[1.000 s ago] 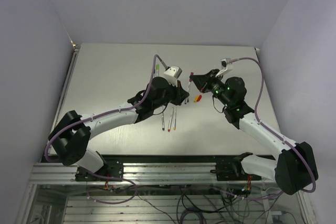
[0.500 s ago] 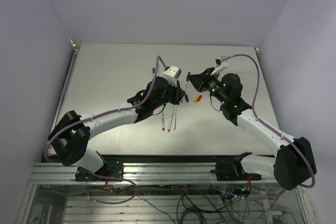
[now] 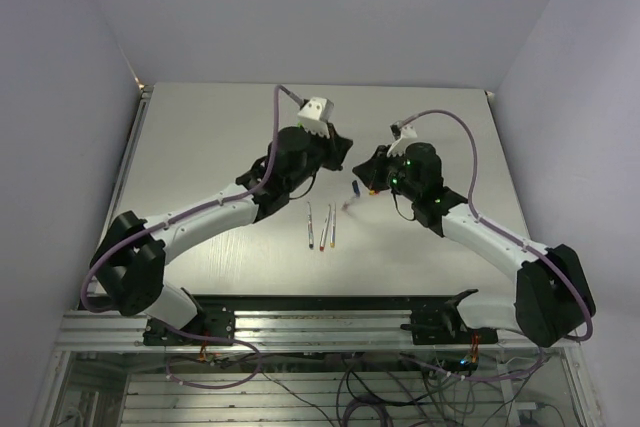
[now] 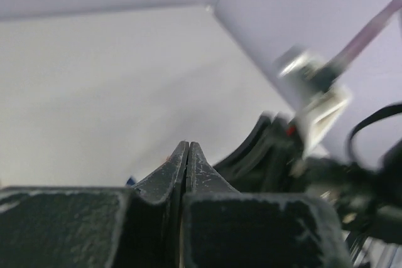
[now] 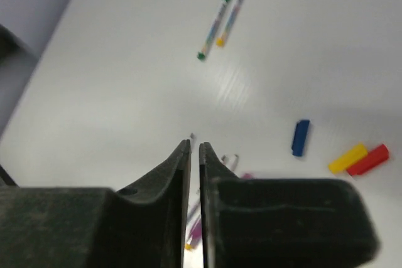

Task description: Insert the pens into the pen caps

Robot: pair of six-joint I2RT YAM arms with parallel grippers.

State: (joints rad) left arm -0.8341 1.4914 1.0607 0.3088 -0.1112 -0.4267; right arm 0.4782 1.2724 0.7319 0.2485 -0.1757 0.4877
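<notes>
The left gripper draws away from the nearby right gripper next, tilts its fingers down toward the table and opens them, since both wrists are close.
Three pens (image 3: 322,228) lie side by side on the table in front of the arms. A blurred pen (image 3: 348,205) shows just right of them, below the blue pen cap (image 3: 356,188). In the right wrist view the blue cap (image 5: 301,137), a yellow cap (image 5: 348,157) and a red cap (image 5: 369,159) lie loose. Farther off lie two pens with green caps on them (image 5: 221,16). My left gripper (image 3: 340,150) (image 4: 187,145) is shut and holds nothing. My right gripper (image 3: 363,182) (image 5: 193,145) is slightly open and empty above pens (image 5: 196,229) that its fingers partly hide.
The table's back edge meets the wall (image 3: 320,85). The two arms' wrists stand close together over the middle of the table. The right arm's cable (image 3: 440,117) loops above its wrist.
The upright pen held between the two grippers is gone from them; a blurred pen now shows low by the blue cap. The left gripper pulled back and left, and the right gripper swung left and down.
</notes>
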